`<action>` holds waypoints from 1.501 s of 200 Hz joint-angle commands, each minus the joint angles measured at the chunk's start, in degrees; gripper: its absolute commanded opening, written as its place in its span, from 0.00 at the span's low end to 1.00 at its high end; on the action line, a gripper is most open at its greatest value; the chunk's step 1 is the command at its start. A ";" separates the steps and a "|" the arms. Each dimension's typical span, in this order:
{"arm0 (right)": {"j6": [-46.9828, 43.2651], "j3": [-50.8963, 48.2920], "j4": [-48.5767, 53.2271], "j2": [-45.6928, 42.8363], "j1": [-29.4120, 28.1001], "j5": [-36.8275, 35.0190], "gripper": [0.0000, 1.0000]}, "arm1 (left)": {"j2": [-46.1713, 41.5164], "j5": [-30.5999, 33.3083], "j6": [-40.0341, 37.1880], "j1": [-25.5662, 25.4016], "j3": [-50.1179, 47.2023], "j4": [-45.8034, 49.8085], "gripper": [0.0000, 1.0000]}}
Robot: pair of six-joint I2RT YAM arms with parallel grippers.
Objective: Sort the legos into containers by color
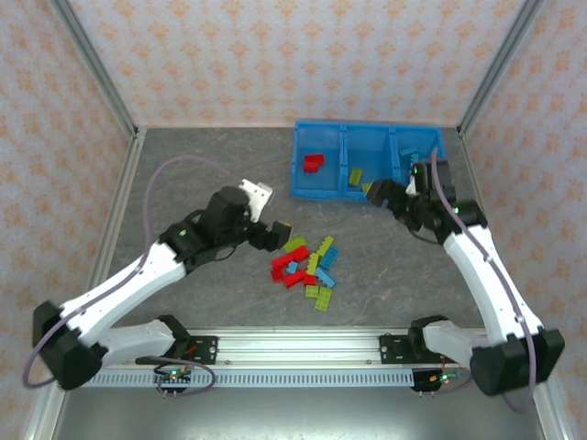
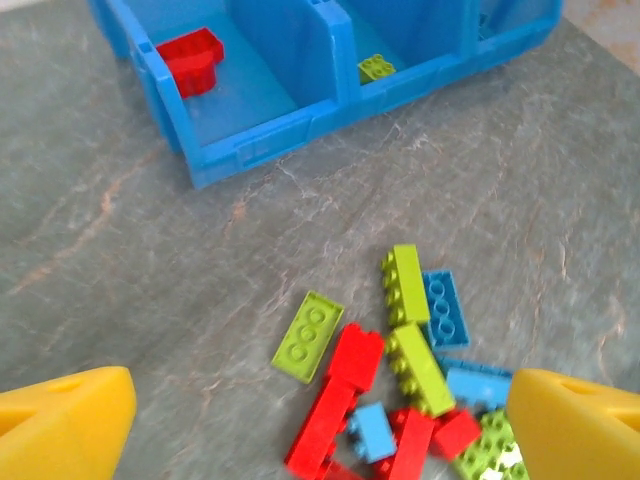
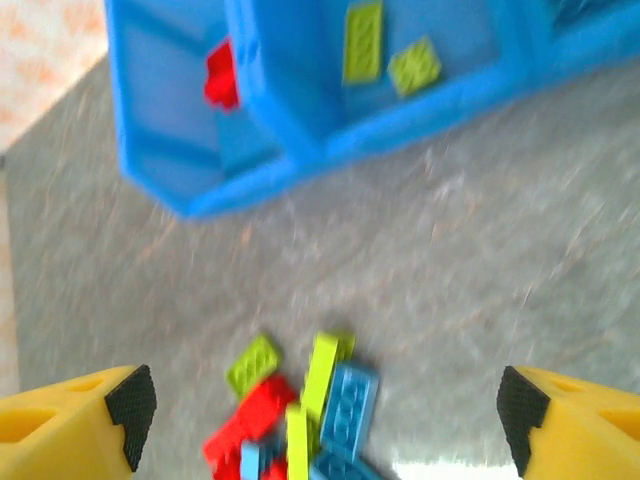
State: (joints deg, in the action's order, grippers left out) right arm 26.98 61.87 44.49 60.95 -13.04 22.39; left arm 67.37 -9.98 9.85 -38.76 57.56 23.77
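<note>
I need to move my left gripper across the pile to the far yellow-green lego and down onto its far end [image 1: 328, 242] [image 2: 406, 265], since the lego juts outward from the pile, that end clear.
The legos lie in a mixed red, yellow-green and light blue pile [image 1: 307, 264] on the grey table. My left gripper [image 1: 273, 233] hangs open just left of the pile. In the left wrist view its yellow fingers [image 2: 62, 424] stand wide apart over the pile [image 2: 405, 375], holding nothing. My right gripper [image 1: 383, 194] is open near the blue bin's front wall [image 1: 321, 192]; in the right wrist view it [image 3: 325, 430] is empty, above the blurred pile [image 3: 300, 410]. The containers hold a red lego [image 1: 315, 163] on the left, green legos [image 3: 363, 42] in the middle and blue ones [image 1: 410, 163] on the right.
The bin [image 2: 300, 130] stands at the back of the table, right of centre. Aluminium posts and patterned walls enclose the table on three sides. Bare grey surface [image 1: 183, 174] lies at the back left.
</note>
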 commanded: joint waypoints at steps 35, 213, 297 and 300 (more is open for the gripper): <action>0.14 -5.25 8.62 -4.76 -7.47 7.92 0.90 | 25.02 2.74 10.91 -6.03 18.09 4.79 0.74; -0.46 -6.18 11.33 -1.89 -7.74 5.82 0.90 | 54.65 0.45 13.60 -8.35 33.45 7.68 0.26; 1.54 -2.55 11.53 -5.55 -7.65 -1.70 0.90 | 42.68 -0.95 10.07 -9.71 37.93 7.09 0.14; 1.64 -2.49 11.64 -5.79 -7.76 -2.21 0.90 | 42.68 -0.54 9.54 -9.79 38.76 7.30 0.14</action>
State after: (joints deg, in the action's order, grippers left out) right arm 27.53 56.99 55.29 57.89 -20.49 26.11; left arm 116.38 -11.57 22.46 -47.33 90.32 30.04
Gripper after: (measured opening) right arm 0.899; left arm 0.242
